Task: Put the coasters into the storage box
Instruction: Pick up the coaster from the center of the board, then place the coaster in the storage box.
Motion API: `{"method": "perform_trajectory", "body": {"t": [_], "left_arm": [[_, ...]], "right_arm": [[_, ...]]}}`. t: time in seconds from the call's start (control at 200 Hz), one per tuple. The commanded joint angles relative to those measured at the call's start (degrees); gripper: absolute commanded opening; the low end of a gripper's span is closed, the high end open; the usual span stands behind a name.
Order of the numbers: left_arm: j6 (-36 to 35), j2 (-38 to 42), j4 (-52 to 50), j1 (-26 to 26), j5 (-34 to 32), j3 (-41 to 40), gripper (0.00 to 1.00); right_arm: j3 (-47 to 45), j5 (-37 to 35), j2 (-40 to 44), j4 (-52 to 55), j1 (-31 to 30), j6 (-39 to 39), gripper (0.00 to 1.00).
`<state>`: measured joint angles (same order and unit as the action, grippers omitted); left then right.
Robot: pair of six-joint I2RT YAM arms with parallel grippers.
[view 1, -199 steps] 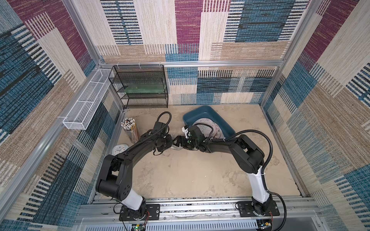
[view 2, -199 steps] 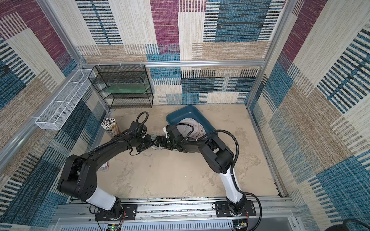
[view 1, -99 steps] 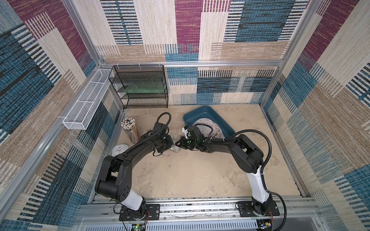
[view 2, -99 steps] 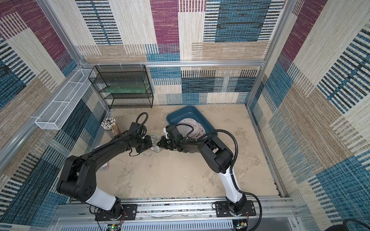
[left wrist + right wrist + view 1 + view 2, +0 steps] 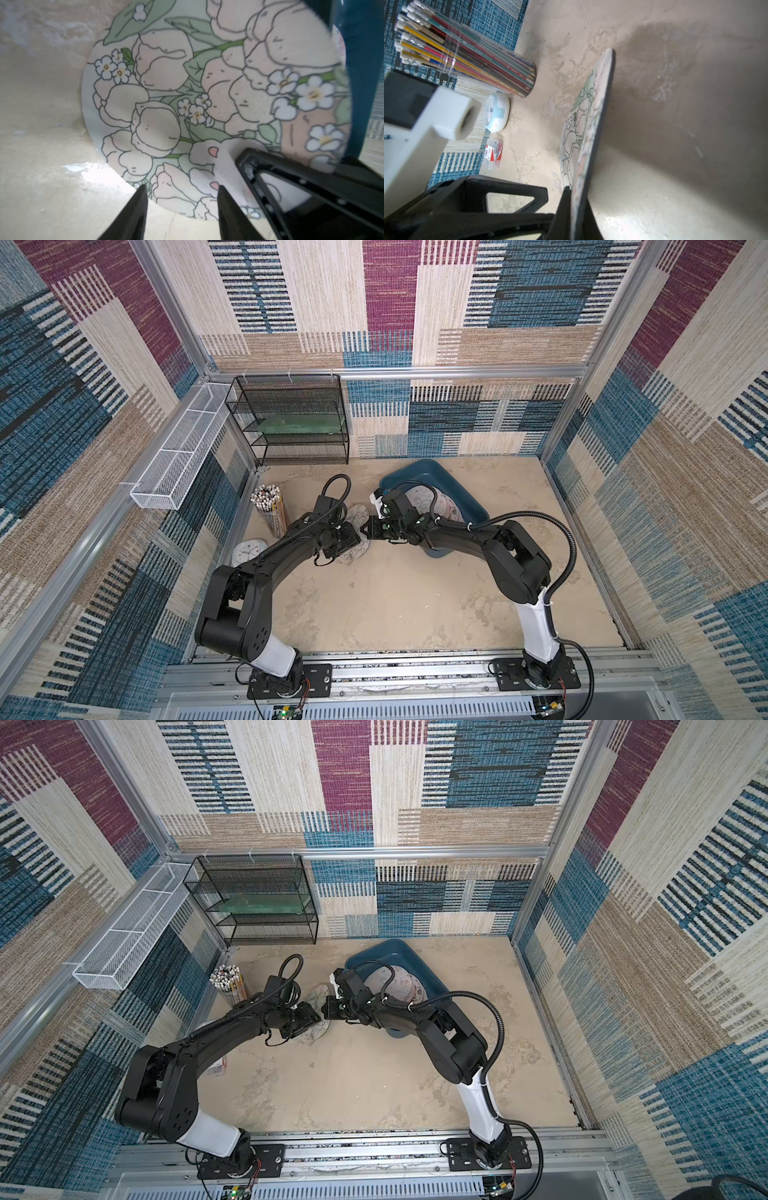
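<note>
The coasters inside the teal storage box (image 5: 419, 472) lie flat, so next I need to swing my right gripper across to the box, tilt the upright coaster flat and release it on them.
A floral coaster (image 5: 187, 93) printed with pale pink tulips and white flowers stands on edge over the sandy table, left of the teal storage box (image 5: 419, 472). My right gripper (image 5: 577, 195) is shut on the coaster's (image 5: 589, 124) rim, one finger on each face. My left gripper (image 5: 181, 188) is open, its fingertips (image 5: 143, 193) apart at the coaster's near edge, gripping nothing. In both top views the two grippers (image 5: 353, 537) (image 5: 368, 529) meet at this coaster (image 5: 358, 516) (image 5: 318, 996). Other coasters (image 5: 440, 502) (image 5: 399, 982) lie inside the storage box (image 5: 390, 952).
A clear cup of pencils (image 5: 270, 506) (image 5: 477, 54), a pale-blue clock (image 5: 248, 551) (image 5: 497, 113) and a small packet of clips (image 5: 493, 151) sit by the left wall. A black wire rack (image 5: 291, 423) stands at the back, and a white mesh tray (image 5: 183, 452) hangs on the left rail.
The right gripper has shut on the coaster's rim. The left gripper, shut on the coaster before, has opened and let go of it. The right arm has risen a little; the left arm has barely shifted.
</note>
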<state>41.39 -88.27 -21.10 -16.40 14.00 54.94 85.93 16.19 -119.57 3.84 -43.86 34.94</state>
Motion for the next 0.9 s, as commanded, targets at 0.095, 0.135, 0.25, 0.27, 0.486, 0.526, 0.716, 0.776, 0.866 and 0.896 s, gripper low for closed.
{"method": "perform_trajectory", "body": {"t": [0.095,0.135,0.25,0.27,0.486,0.526,0.716,0.776,0.866,0.896], "left_arm": [[-1.65,3.98,8.02,0.03,3.96,-2.09,0.56],[-2.03,4.92,8.42,0.07,3.97,-2.28,0.57],[-3.60,7.41,9.06,0.03,4.18,-2.69,0.59],[-3.90,7.74,8.99,0.04,4.23,-2.72,0.60],[-5.22,9.85,9.52,-0.02,5.73,-3.11,0.65],[-5.32,9.99,10.12,0.04,6.22,-3.38,0.66],[-5.58,10.29,10.47,0.02,7.64,-3.39,0.74],[-5.32,10.79,10.56,-0.03,6.96,-3.74,0.81],[-5.25,11.78,11.06,0.07,6.50,-4.21,0.86],[-5.22,12.08,11.19,0.05,6.29,-4.22,0.88]], "right_arm": [[4.37,-6.16,2.50,7.76,0.69,-7.95,0.00],[4.92,-6.17,3.03,8.34,1.10,-8.71,0.00],[6.10,-6.90,5.03,9.90,2.29,-10.49,0.00],[6.22,-6.99,5.41,10.07,2.57,-10.77,0.00],[7.69,-7.50,10.45,10.53,6.79,-12.70,0.00],[7.85,-7.48,11.11,10.36,7.89,-12.79,0.00],[9.01,-6.65,12.54,8.64,12.63,-14.07,0.00],[8.87,-6.10,12.59,7.61,14.26,-13.58,0.00],[7.93,-4.81,12.21,4.97,16.47,-13.07,0.01],[7.64,-4.22,11.90,4.10,17.11,-13.07,0.01]]}}
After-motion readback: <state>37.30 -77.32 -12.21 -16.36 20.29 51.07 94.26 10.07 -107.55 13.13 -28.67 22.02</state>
